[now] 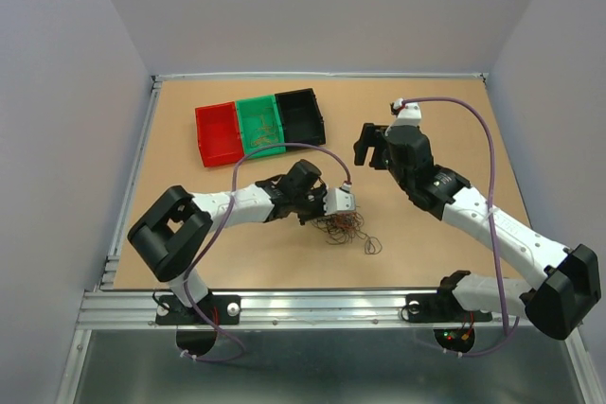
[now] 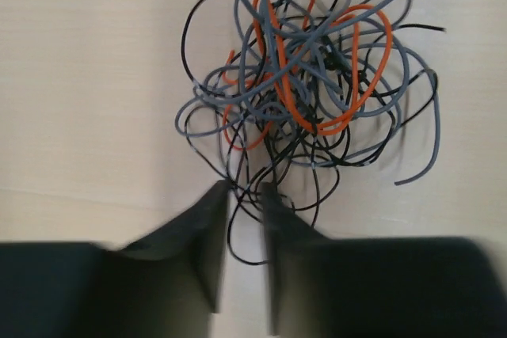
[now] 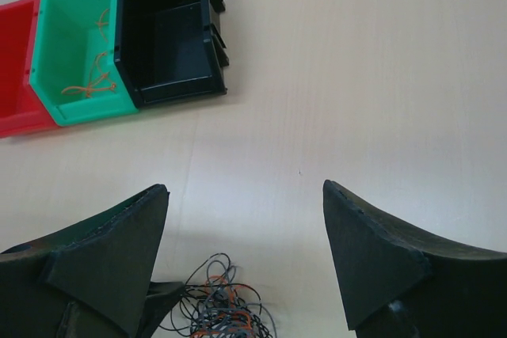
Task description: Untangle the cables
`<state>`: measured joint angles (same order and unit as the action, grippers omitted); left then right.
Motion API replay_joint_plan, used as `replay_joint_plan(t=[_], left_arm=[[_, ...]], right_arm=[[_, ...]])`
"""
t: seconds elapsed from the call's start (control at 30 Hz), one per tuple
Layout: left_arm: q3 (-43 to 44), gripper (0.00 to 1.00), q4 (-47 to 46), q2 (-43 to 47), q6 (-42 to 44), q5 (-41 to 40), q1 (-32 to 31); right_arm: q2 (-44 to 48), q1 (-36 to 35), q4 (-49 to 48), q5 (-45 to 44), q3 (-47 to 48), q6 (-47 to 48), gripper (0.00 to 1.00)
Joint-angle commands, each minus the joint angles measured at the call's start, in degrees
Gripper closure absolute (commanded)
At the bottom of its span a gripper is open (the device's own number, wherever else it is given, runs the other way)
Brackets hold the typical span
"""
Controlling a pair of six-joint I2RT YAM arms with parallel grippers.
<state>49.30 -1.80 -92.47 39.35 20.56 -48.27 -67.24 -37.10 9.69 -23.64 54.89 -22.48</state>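
The heap's grey and orange cables lie clear of my left gripper, so next my right gripper will lower and move left in the top view onto them.
The cables lie in a tangled bunch of grey, orange and black strands on the tan table, with one small dark loop lying apart to the right. My left gripper is down at the near edge of the bunch. Its fingers stand a narrow gap apart, blurred, and black strands run between them without being pinched. In the top view the left gripper touches the bunch's left side. My right gripper hangs wide open and empty above the table, with the cables below it. In the top view the right gripper is a little to the upper right.
At the back left a red bin, a green bin and a black bin stand in a row. The green bin holds a few orange wires. White walls enclose the table on three sides.
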Motion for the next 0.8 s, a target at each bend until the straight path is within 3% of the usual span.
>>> replay_joint_plan(t=[0.0,0.13,0.23,0.3,0.47,0.57,0.77], left_arm=[[3.09,1.00,1.37,0.62,1.17,-0.51,0.02],[-1.04,1.00,-4.78,11.21,-1.47,3.06,3.08],[-3.15,1.00,-8.21,18.87,-4.72,10.78,9.75],[-4.29,1.00,-10.49,21.53,-6.56,14.49,14.75],[-3.77,1.00,-10.42,22.77,-8.06,19.34,17.42],[-2.54,1.00,-9.19,21.80,-8.33,21.01,18.12],[-1.66,1.00,-8.48,22.59,-9.29,25.05,20.14]], right_arm=[[0.27,0.19,-3.54,-0.10,-1.02,-0.02,0.16],[-0.87,0.19,-4.85,8.84,-0.84,3.40,0.21],[-6.47,0.10,-5.12,29.20,0.91,7.80,0.22],[-9.03,0.19,-5.21,34.07,2.23,8.15,0.22],[-13.70,0.19,-7.05,47.77,3.03,9.65,0.23],[-15.02,0.01,-10.91,52.11,1.89,10.35,0.23],[-17.48,-0.95,-17.86,51.50,-0.05,10.61,0.25]])
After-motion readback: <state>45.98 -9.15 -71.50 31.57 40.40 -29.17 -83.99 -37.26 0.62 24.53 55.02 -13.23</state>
